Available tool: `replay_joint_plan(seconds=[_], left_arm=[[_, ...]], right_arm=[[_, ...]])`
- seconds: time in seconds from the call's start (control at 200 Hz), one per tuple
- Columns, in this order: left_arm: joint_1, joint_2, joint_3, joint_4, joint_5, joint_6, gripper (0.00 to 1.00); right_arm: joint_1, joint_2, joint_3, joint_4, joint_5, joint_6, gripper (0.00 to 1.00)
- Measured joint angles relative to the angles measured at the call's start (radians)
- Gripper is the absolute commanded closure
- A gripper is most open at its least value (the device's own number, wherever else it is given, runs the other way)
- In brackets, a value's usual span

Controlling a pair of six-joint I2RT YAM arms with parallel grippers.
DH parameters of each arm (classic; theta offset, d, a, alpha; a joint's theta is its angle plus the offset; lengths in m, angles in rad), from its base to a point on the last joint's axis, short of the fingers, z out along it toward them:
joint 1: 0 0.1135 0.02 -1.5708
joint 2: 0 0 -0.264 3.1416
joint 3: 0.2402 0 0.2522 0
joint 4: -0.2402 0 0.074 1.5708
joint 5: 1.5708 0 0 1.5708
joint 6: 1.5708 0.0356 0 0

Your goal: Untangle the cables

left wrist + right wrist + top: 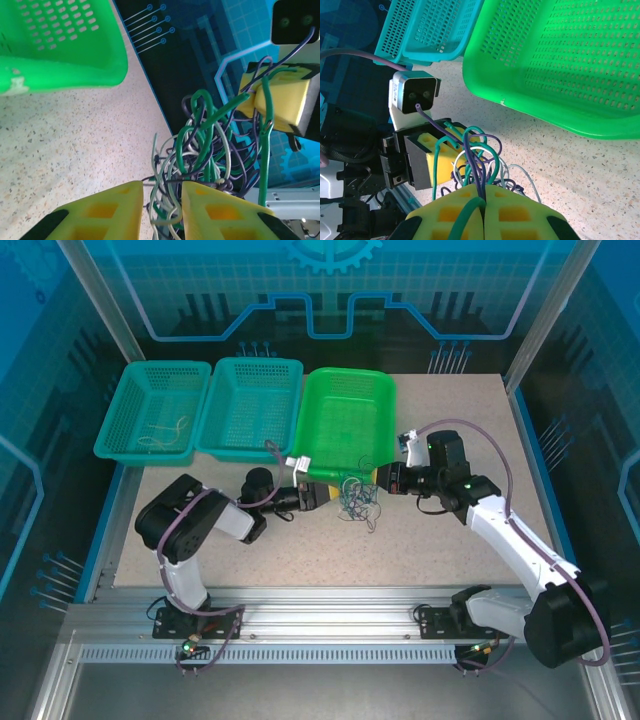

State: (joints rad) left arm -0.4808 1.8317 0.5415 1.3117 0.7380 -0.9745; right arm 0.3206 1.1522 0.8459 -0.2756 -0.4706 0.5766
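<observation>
The green basket's rim crowds the tangle [480, 150]. My right gripper draws back and down next toward the bare table in front, releasing the dark purple cable there.
The cables [357, 502] hang as one tangled bundle of thin green, dark purple and white-cream wires above the speckled table, just in front of the green basket. My right gripper [483, 200] is shut on a dark purple strand and a green strand, which rise out of the tangle [480, 150]. From the left wrist view the right gripper [272, 100] holds those strands slack, with loose ends. My left gripper [162, 202] is open, its yellow fingers [100, 215] straddling pale and green loops of the cables [205, 150]. In the top view the left gripper [325, 495] and right gripper [380, 480] face each other across the bundle.
A green basket [345, 420] stands right behind the tangle, its rim close to both grippers. Two teal baskets [250, 405] [160, 410] sit to its left; the far left one holds a pale wire [165, 430]. Bare table [430, 550] lies in front.
</observation>
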Motion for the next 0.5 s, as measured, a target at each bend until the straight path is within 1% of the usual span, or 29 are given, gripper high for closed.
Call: replay_joint_plan(seconds=[0.135,0.215,0.395,0.5], left_arm=[[0.0,0.0,0.0,0.024,-0.006,-0.02,0.88],[0.0,0.0,0.0,0.032,-0.013,-0.018,1.0],[0.003,-0.004,-0.001,0.04,-0.026,-0.021,1.0],[0.019,-0.05,-0.013,0.02,-0.034,-0.014,1.0]], right_arm=[[0.0,0.0,0.0,0.0,0.001,0.0,1.0],[0.0,0.0,0.0,0.0,0.007,0.003,1.0],[0.0,-0.003,0.0,-0.003,0.027,0.003,1.0],[-0.001,-0.022,-0.008,-0.008,0.06,0.004,1.0]])
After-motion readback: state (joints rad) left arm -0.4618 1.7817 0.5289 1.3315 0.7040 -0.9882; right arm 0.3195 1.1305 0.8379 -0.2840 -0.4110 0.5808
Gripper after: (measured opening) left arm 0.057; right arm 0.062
